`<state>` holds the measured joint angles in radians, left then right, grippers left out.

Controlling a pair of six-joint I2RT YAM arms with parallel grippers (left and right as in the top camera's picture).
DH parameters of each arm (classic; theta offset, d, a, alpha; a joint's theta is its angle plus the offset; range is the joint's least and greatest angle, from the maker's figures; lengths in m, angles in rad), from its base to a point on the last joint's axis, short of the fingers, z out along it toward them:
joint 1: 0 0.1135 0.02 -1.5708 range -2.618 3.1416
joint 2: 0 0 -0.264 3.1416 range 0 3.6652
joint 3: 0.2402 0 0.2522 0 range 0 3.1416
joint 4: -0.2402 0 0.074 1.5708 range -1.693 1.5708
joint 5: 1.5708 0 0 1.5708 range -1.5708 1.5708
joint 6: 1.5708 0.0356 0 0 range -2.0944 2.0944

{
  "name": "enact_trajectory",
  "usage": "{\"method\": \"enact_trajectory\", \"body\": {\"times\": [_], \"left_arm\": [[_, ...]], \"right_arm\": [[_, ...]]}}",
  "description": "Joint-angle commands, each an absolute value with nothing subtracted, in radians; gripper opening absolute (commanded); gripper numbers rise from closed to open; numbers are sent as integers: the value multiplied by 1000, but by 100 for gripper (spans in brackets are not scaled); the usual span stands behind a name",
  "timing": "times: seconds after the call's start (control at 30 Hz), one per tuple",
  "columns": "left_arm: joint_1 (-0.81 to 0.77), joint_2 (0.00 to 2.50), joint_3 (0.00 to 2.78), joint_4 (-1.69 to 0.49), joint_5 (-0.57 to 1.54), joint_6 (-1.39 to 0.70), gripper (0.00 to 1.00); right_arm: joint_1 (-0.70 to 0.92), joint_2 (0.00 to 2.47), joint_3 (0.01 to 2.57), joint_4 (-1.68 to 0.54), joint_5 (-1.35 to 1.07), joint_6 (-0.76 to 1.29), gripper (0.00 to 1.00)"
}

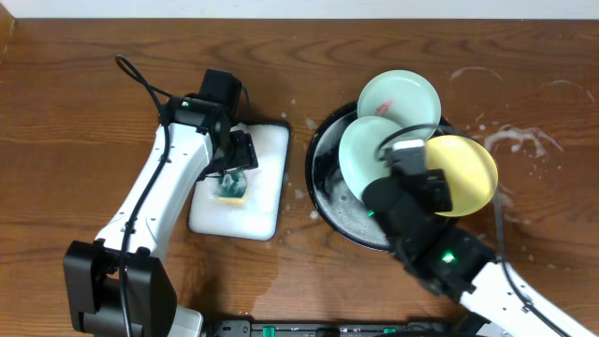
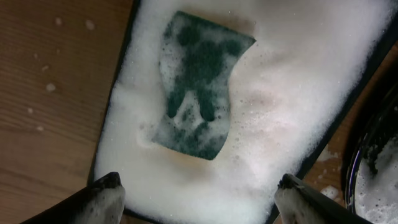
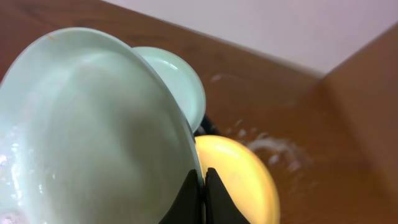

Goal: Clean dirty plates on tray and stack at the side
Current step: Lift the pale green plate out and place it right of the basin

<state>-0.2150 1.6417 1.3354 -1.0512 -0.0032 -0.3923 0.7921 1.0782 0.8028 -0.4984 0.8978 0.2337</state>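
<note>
My right gripper should next carry the mint plate past the yellow plate and down to let go of it, because the streaked tabletop is to the right of my right gripper in the overhead view.
Three plates overlap on the black tray (image 1: 323,192). A mint plate with a red smear (image 1: 400,98) lies at the back and a yellow plate (image 1: 465,175) hangs over the tray's right rim. My right gripper (image 1: 404,153) is shut on the rim of the front mint plate (image 1: 363,152). In the right wrist view its fingertips (image 3: 202,177) pinch that wet plate (image 3: 93,124), with the second mint plate (image 3: 180,81) and the yellow plate (image 3: 242,180) behind. My left gripper (image 2: 200,186) hangs open above a green sponge (image 2: 199,81).
The sponge (image 1: 229,190) lies in a white rectangular tray of foam (image 1: 257,211) left of the black tray. Whitish soapy streaks (image 1: 524,140) mark the wood tabletop right of the plates. The black tray's rim (image 2: 367,168) shows at the left wrist view's right edge.
</note>
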Motion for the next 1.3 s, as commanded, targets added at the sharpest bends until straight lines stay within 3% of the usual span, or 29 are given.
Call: {"method": "enact_trajectory", "body": {"times": [0.0, 0.3, 0.57, 0.77, 1.27], "left_arm": [[-215, 1633, 1328, -1058, -12, -393, 81], [-215, 1633, 1328, -1058, -12, -393, 81], [-215, 1633, 1328, -1058, -12, -393, 81], [-215, 1633, 1328, -1058, -12, -393, 81], [-215, 1633, 1328, -1058, -12, -393, 81]], "right_arm": [[643, 971, 817, -504, 621, 440, 1], [-45, 813, 817, -554, -6, 485, 1], [-589, 943, 817, -542, -215, 514, 1], [-709, 1157, 817, -435, -218, 564, 1], [-808, 1593, 817, -151, -211, 552, 1]]}}
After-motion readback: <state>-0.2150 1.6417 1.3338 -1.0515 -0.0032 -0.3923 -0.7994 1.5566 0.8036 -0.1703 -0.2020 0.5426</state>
